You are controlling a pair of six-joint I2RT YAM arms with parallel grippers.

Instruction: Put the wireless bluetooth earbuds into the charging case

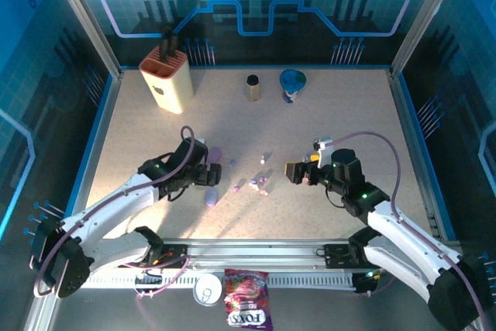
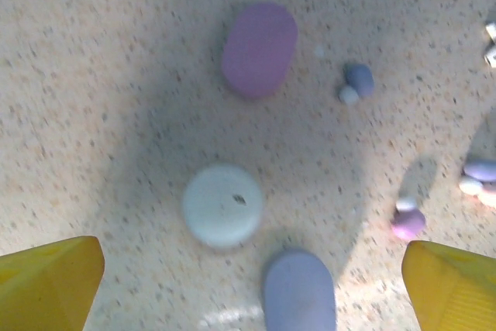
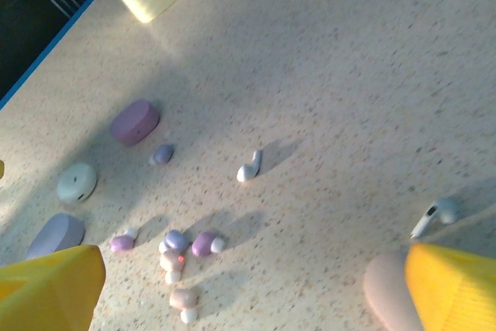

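The lavender case is below my left gripper and nearer the front bar, so my left gripper will move down and back next, with its open fingers on either side of the case's long sides.
Several tiny earbuds (image 1: 260, 184) lie scattered mid-table between my grippers; in the right wrist view, a white stemmed one (image 3: 249, 167) lies apart from a purple and pink cluster (image 3: 177, 244). Pebble-shaped charging cases lie shut: purple (image 2: 259, 48), white round (image 2: 222, 205) and lavender (image 2: 299, 291) below my left gripper (image 2: 249, 284), and a pink one (image 3: 385, 288) by my right gripper (image 3: 248, 292). Both grippers hover open above the table, left (image 1: 203, 174) and right (image 1: 298, 172), with nothing between the yellow fingers (image 2: 46, 281).
A beige knife block (image 1: 167, 75), a small dark-topped cylinder (image 1: 253, 87) and a blue object (image 1: 292, 84) stand along the back. A candy bag (image 1: 246, 308) and a round tin (image 1: 208, 290) lie beyond the front rail. Walls enclose the table.
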